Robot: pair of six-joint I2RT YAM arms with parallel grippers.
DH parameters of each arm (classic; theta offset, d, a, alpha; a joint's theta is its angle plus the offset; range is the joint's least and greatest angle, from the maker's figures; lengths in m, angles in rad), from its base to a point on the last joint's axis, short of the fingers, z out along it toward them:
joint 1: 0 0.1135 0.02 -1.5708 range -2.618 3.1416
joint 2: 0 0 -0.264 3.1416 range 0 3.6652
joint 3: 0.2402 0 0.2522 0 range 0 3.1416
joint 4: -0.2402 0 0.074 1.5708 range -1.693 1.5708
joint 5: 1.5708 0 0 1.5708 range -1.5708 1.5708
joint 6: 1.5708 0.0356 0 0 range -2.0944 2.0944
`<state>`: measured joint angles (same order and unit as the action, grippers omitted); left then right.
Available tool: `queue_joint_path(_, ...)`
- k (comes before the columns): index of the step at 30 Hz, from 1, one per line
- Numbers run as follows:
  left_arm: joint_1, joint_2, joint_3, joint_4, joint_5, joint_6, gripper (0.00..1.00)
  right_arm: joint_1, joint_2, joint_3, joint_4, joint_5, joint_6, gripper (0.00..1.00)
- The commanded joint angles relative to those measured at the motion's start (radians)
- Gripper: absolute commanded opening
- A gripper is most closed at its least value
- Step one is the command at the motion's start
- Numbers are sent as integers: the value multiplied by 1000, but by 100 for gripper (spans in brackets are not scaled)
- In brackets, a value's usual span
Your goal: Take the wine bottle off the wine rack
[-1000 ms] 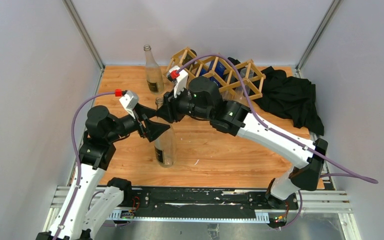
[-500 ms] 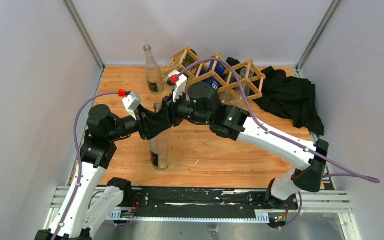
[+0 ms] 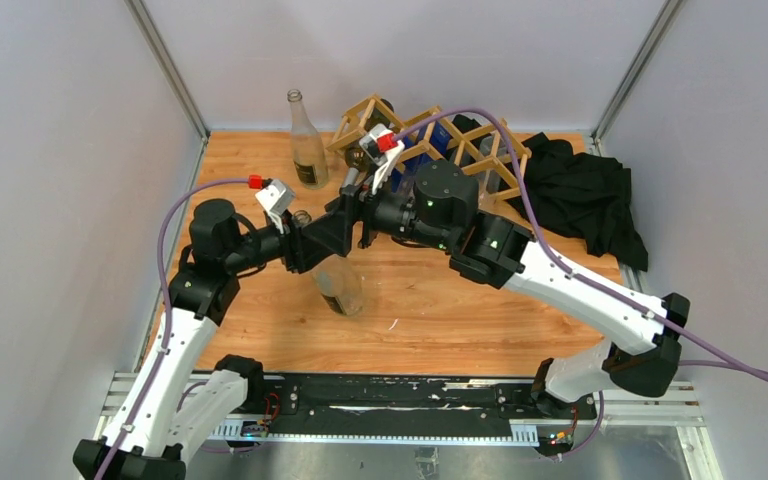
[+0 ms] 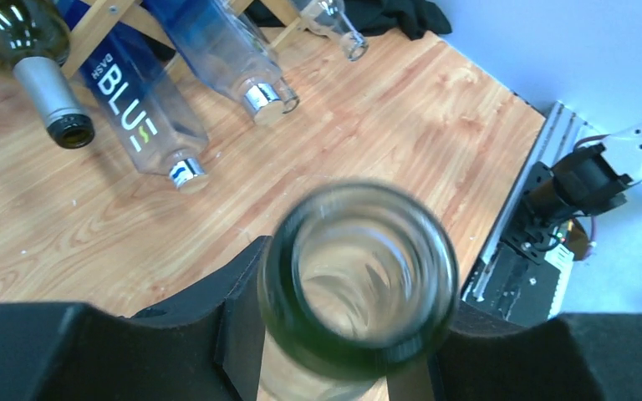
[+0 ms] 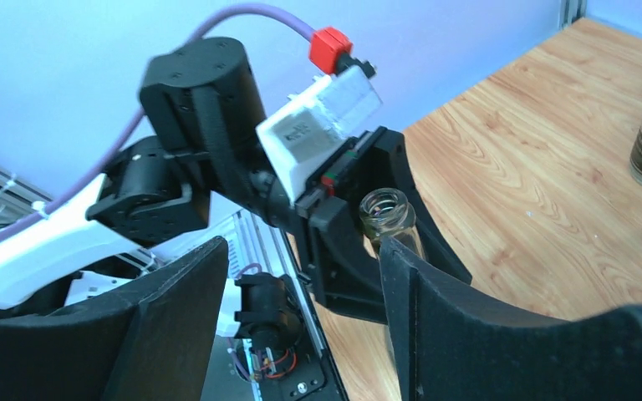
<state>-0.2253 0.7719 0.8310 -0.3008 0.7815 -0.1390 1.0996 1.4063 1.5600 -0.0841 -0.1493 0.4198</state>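
Observation:
My left gripper will swing outward next, to the left in the top view, and let go of the green-tinted bottle on the bare tabletop next to the upright clear bottle.
A clear green-tinted wine bottle [image 3: 340, 285] leans over the table with its neck up and to the left. My left gripper [image 3: 308, 240] is shut on that neck. In the left wrist view the bottle's mouth [image 4: 359, 276] sits between the two black fingers. My right gripper [image 5: 301, 251] is open just to the right of the bottle's neck [image 5: 387, 209] and holds nothing. The wine rack [image 3: 505, 150], a light wooden lattice, stands at the back with several bottles in it.
A green bottle [image 4: 46, 92], two blue bottles [image 4: 134, 109] and a clear one [image 4: 334, 21] poke out of the rack. Another clear bottle [image 3: 307, 145] stands upright at the back left. A black cloth [image 3: 580, 190] lies at the right. Grey walls enclose the table.
My left gripper shut on the bottle's neck. My right gripper then opened, let go of the bottle and drew back to the right. The bottle went from leaning to nearer upright.

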Motion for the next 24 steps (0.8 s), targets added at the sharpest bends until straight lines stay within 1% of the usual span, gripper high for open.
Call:
queue_joint_path(1,5,-4,97,83,-13,31,0,0,-42,-26,13,7,21,71)
queue_joint_path(5,28,34,156,58,-45,91,0,-30,-86,-47,-14,79,20,71)
queue_joint_path(10,110,129,255,39,-112,173,0,-79,-143,-79,-63,190,31,72)
queue_joint_path(15,162,274,380,-19,-252,317,0,-117,-184,-107,-113,288,27,72)
queue_joint_path(17,194,326,412,-15,-300,348,0,-120,-196,-115,-133,341,13,72)
queue_joint_path(19,221,372,432,11,-314,349,0,-124,-208,-123,-150,375,3,72)
queue_joint_path(21,272,414,450,47,-320,341,0,-128,-216,-132,-161,394,-2,73)
queue_joint_path(24,319,467,465,122,-304,281,0,-131,-223,-143,-170,415,-8,74)
